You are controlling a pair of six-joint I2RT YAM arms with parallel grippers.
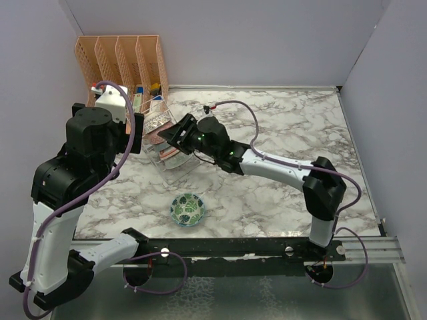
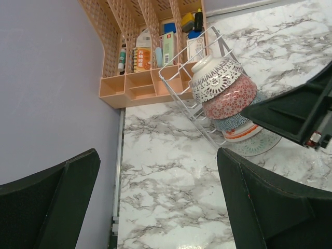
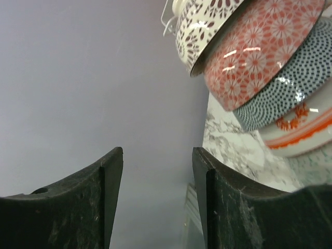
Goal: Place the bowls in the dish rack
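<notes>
My right gripper will next move back and down and tip its fingers downward onto the near rim of the green leaf-patterned bowl (image 1: 187,209), the only bowl outside the rack (image 1: 172,165).
The wire dish rack (image 1: 172,165) stands left of centre on the marble table and holds several bowls on edge in a row. In the left wrist view the rack (image 2: 179,89) shows the white dark-lattice bowl (image 2: 215,78), a red patterned bowl (image 2: 231,98), a red-rimmed bowl (image 2: 241,133) and a pale green one (image 2: 262,143). The green leaf-patterned bowl (image 1: 187,209) sits alone on the table near the front. My right gripper (image 1: 172,137) is open and empty at the rack, just below the lattice bowl (image 3: 202,26). My left gripper (image 1: 135,133) is open and empty left of the rack.
An orange slotted organizer (image 1: 123,60) with small items stands at the back left, close behind the rack. The lilac side wall (image 2: 46,88) runs along the left. The table's front rail (image 1: 267,248) lies just behind the arm bases.
</notes>
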